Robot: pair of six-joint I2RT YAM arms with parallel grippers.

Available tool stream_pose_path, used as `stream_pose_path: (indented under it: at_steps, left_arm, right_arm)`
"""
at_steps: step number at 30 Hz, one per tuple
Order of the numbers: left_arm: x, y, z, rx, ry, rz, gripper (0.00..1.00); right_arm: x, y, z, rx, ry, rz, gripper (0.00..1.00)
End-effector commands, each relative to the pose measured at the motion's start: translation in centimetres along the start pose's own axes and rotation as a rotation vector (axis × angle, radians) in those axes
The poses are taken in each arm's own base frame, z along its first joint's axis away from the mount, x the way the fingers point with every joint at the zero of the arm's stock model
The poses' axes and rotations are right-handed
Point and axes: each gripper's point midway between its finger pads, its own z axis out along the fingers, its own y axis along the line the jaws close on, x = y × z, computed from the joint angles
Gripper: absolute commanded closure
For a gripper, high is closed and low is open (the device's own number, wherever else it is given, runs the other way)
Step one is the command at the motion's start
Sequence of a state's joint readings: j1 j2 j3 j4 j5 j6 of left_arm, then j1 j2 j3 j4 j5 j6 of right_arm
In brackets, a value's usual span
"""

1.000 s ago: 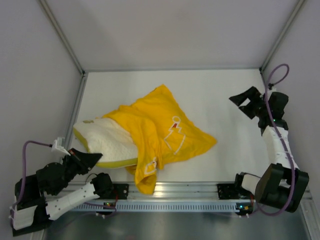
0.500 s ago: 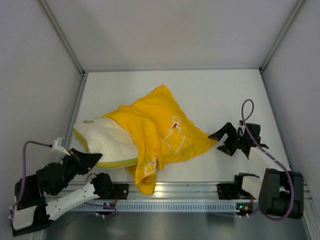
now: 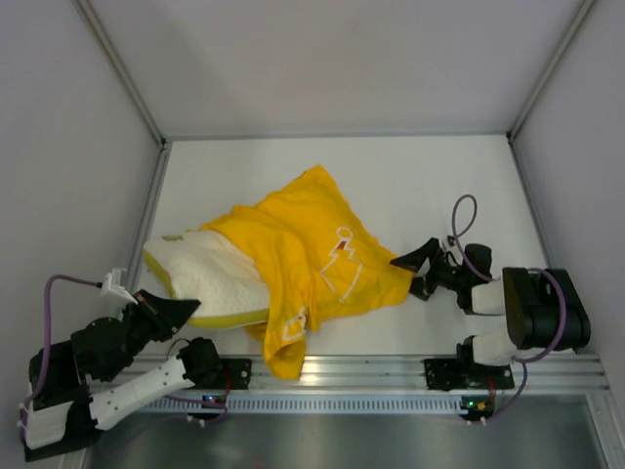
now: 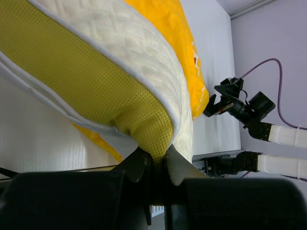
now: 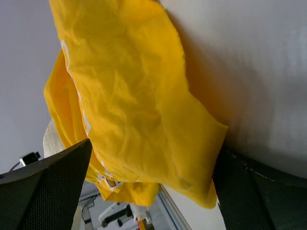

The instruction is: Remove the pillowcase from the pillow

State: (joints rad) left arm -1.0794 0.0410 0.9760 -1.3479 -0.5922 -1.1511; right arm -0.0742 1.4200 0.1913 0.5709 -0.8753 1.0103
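Only the tip of the pillowcase's corner is between my spread fingers, so my right gripper should next slide low toward the pillow (image 3: 210, 272), deeper over the pillowcase, and then close.
The yellow pillowcase (image 3: 317, 249) lies crumpled over the right part of the cream pillow (image 3: 210, 272), whose left end is bare. My left gripper (image 3: 181, 311) is shut on the pillow's near corner. In the left wrist view its jaws (image 4: 156, 152) pinch the olive mesh side panel of the pillow (image 4: 120, 45), with the pillowcase (image 4: 180, 28) behind. My right gripper (image 3: 415, 269) is open and low on the table at the pillowcase's right corner. In the right wrist view that corner (image 5: 192, 143) lies between the spread fingers (image 5: 53, 187).
A white table (image 3: 439, 181) is enclosed by grey walls with metal corner posts. An aluminium rail (image 3: 342, 369) runs along the front edge, and the pillowcase's lower tip hangs over it. My right arm also shows in the left wrist view (image 4: 249, 112).
My right arm has swung down from the far right wall to the table and reached left to the pillowcase's right corner. The left gripper and pillow have not moved, but the pillowcase's right corner has been pushed slightly left.
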Motion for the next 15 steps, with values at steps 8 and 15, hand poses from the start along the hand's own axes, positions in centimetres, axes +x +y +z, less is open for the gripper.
stream_pose_path:
  at_steps: [8,15]
  left_arm:
    - [-0.4,-1.4,-0.4,0.065,-0.007,-0.07,1.0]
    - [-0.5,-1.4,-0.4,0.064,-0.008,-0.067,1.0]
  right_arm:
    - [4.4,-0.5,2.8,-0.063,0.089,-0.018,0.01]
    - [4.0,1.3,2.6,-0.175,0.055,-0.016,0.56]
